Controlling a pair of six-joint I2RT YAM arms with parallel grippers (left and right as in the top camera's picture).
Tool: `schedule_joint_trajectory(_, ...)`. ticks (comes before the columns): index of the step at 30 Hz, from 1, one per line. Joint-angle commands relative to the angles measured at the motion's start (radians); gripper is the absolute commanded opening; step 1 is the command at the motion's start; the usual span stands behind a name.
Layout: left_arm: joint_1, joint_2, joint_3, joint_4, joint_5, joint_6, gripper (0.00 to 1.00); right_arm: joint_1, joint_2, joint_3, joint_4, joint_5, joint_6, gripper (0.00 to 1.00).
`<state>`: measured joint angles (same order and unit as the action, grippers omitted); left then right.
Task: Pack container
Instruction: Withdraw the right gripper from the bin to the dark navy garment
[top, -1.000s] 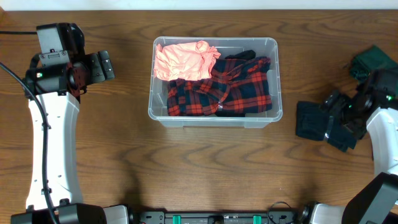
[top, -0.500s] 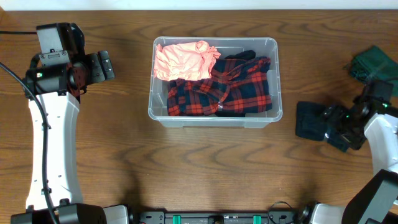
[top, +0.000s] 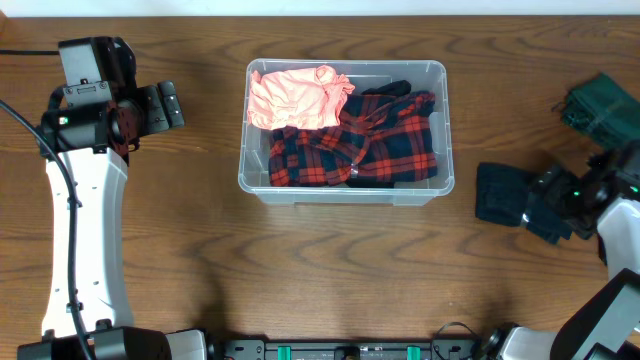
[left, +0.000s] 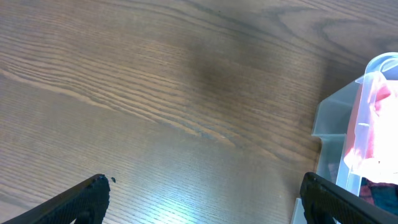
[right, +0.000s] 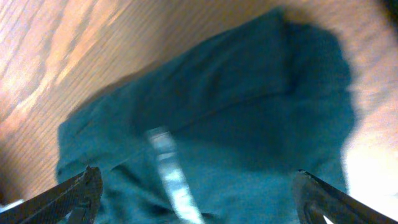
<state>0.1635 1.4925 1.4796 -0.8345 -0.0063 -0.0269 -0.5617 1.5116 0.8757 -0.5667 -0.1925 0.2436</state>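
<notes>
Next I need to bring my right gripper's open fingertips down onto the end of the dark teal garment farthest from the container.
The clear plastic container (top: 443, 130) stands in the middle of the table; its corner shows in the left wrist view (left: 333, 130). It holds a pink garment (top: 295, 96) and a red-and-black plaid shirt (top: 380, 145). A dark teal garment (top: 497, 193) lies on the table to the right and fills the right wrist view (right: 211, 118). My right gripper (top: 548, 205) is open just above its right part, fingers either side of it (right: 196, 199). My left gripper (top: 165, 105) is open and empty over bare wood left of the container (left: 199, 202).
A dark green garment (top: 598, 103) lies at the far right edge of the table, behind the right arm. Bare wood surrounds the container in front and to the left.
My right arm has shifted toward the right and lowered over the dark teal garment. The left arm and the container's contents have not moved.
</notes>
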Motion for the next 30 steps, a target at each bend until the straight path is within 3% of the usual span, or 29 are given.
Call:
schedule_joint_trajectory(1,0.004,0.008,-0.003,-0.003,-0.004,-0.009,0.98,-0.051,0.002,-0.005,0.002,-0.049,-0.037,0.95)
schedule_joint_trajectory(25,0.004,0.008,-0.003,-0.003,-0.004,-0.009,0.98,-0.123,0.13,-0.068,0.105,-0.045,-0.043,0.93)
schedule_joint_trajectory(28,0.004,0.008,-0.003,-0.003,-0.004,-0.009,0.98,-0.121,0.146,-0.098,0.135,-0.052,-0.043,0.91)
schedule_joint_trajectory(30,0.004,0.008,-0.003,-0.003,-0.004,-0.009,0.98,-0.118,0.154,-0.114,0.152,-0.052,-0.043,0.83)
